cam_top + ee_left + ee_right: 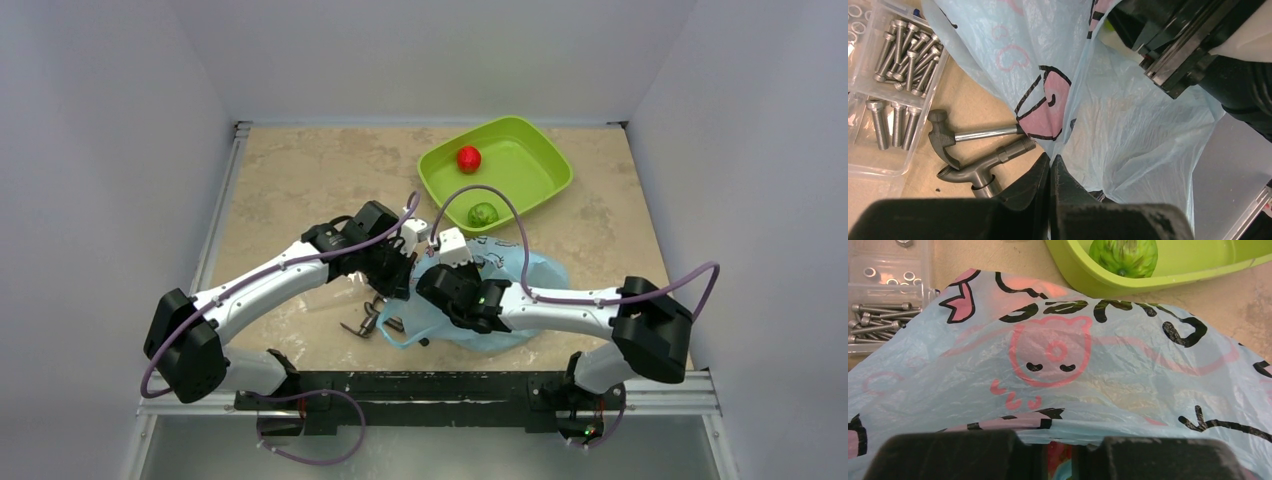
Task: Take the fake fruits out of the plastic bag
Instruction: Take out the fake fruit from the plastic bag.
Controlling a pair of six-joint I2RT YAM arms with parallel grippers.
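I will next lift my right gripper out of the bag (520, 275) and move it outward over the bottom of the tray between the fruits. That spot is bare, so I will release there.
The light-blue plastic bag (520, 275) with pink and black prints lies at the table's near middle. It also shows in the left wrist view (1128, 125) and the right wrist view (1098, 365). My left gripper (403, 285) (1050, 160) is shut on the bag's rim. My right gripper (438, 283) (1066, 452) reaches under the rim into the bag. Its fingertips are hidden, and its jaws stand narrowly apart with a small red and blue patch showing between them. A red fruit (469, 158) and a green fruit (483, 214) (1124, 255) lie in the green tray (545, 150) (1148, 286).
A small hammer (948, 137) and a grey pipe fitting (983, 167) lie left of the bag; they show in the top view as grey tools (365, 320). A clear box of bolts (893, 75) (878, 315) sits beside them. White walls surround the table.
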